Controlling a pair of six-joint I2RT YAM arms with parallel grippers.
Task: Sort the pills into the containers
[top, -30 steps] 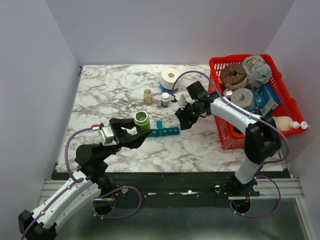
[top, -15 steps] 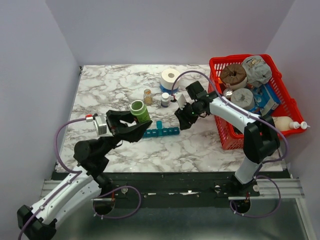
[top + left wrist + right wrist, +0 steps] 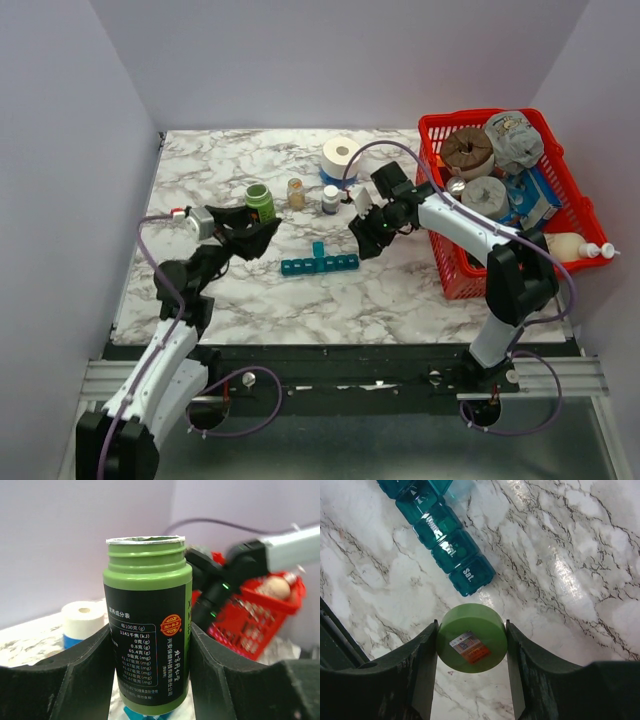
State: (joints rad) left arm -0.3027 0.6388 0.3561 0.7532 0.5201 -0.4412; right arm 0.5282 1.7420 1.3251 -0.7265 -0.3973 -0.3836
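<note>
Next I will shift my right gripper slightly toward the red basket, then bring the green cap down onto the marble beside the organizer's "Sat." end.
The teal-blue pill organizer (image 3: 320, 263) lies mid-table with one lid raised; its "Sat." end shows in the right wrist view (image 3: 451, 550). My left gripper (image 3: 258, 226) is shut on an open green bottle (image 3: 260, 201), held upright left of the organizer; in the left wrist view the bottle (image 3: 147, 625) has no cap and a black label. My right gripper (image 3: 366, 236) is shut on the round green cap (image 3: 472, 639), held above the marble just right of the organizer. No loose pills show.
An amber bottle (image 3: 296, 192), a white bottle (image 3: 330, 198) and a white tape roll (image 3: 341, 155) stand behind the organizer. A red mesh basket (image 3: 455, 268) full of items sits at the right edge; a white bottle (image 3: 572, 246) lies inside it.
My left gripper has carried the green bottle left and back, away from the organizer, and set it upright from a tilt. The right gripper with the cap has stayed in place.
</note>
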